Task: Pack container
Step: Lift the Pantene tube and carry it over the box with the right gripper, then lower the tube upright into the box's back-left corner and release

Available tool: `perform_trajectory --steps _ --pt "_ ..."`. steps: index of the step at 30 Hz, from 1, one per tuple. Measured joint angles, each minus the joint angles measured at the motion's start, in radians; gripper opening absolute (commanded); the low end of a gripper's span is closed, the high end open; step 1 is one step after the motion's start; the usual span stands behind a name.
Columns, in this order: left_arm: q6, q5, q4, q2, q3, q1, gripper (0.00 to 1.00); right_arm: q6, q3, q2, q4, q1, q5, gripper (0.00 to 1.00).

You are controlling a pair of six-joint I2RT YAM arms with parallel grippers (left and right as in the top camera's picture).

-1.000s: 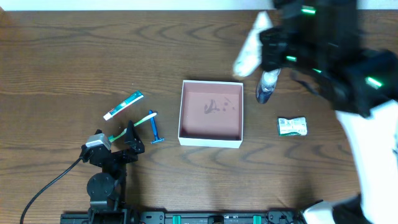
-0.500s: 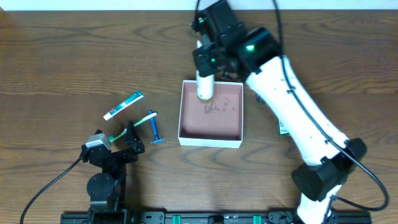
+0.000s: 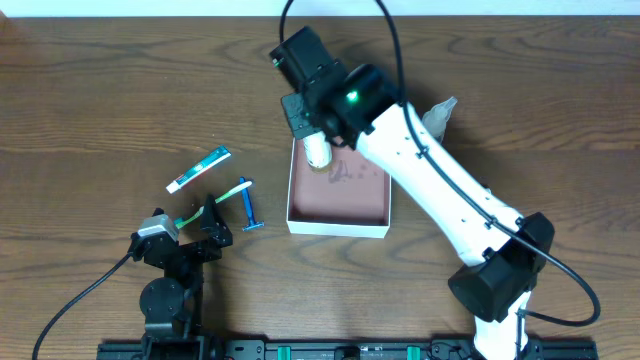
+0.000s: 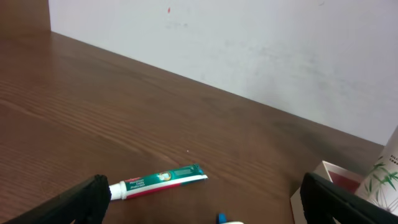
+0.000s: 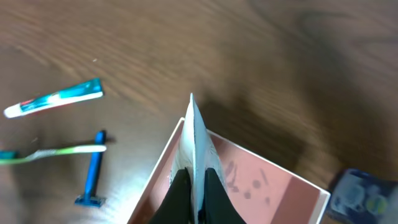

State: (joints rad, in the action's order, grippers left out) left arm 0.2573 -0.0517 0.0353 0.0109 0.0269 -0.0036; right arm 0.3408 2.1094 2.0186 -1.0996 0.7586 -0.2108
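The container's far corner nearest the toothpaste [image 3: 302, 157] is below my right gripper, so my right gripper should next turn and go down to let go of the white tube there.
The container [image 3: 338, 222] is a shallow white-walled box with a reddish-brown floor, in the middle of the table. It also shows in the right wrist view [image 5: 267, 180] and as a corner in the left wrist view [image 4: 331, 177]. My right gripper [image 3: 317, 138] is shut on a white tube [image 3: 318, 152] and holds it over the container's far-left corner. In the right wrist view the fingers [image 5: 196, 179] pinch the tube [image 5: 194, 130]. My left gripper [image 3: 212, 226] is open and empty at the front left, with nothing between its fingers [image 4: 214, 208].
A toothpaste tube [image 3: 198, 168], a green-and-white toothbrush [image 3: 218, 193] and a blue razor [image 3: 249, 207] lie left of the container. They also show in the right wrist view: toothpaste [image 5: 53, 100], toothbrush [image 5: 59, 151], razor [image 5: 93, 171]. A small bottle [image 3: 440, 112] peeks out behind my right arm.
My right arm has swung left from the far right of the table, carrying the white tube over the container's far-left corner. The left arm has not moved.
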Motion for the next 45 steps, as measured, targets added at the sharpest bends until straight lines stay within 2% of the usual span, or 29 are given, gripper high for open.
perform_trajectory --steps 7,12,23,32,45 --pt "0.000 0.000 0.000 0.000 0.000 0.000 0.98 0.088 -0.006 0.000 0.025 0.130 -0.225 0.01" --pt "0.000 0.000 0.000 0.000 0.000 0.000 0.98 0.132 -0.006 0.000 0.035 0.189 -0.280 0.01" --pt "0.000 0.000 0.000 0.000 0.000 0.000 0.98 0.281 -0.037 0.000 0.009 0.185 -0.350 0.01" --pt "0.000 0.000 0.000 0.000 0.000 0.000 0.98 0.384 -0.186 0.002 0.160 0.158 -0.374 0.01" --pt "0.000 0.000 0.000 0.000 0.000 0.000 0.98 0.413 -0.237 0.003 0.262 0.117 -0.362 0.01"
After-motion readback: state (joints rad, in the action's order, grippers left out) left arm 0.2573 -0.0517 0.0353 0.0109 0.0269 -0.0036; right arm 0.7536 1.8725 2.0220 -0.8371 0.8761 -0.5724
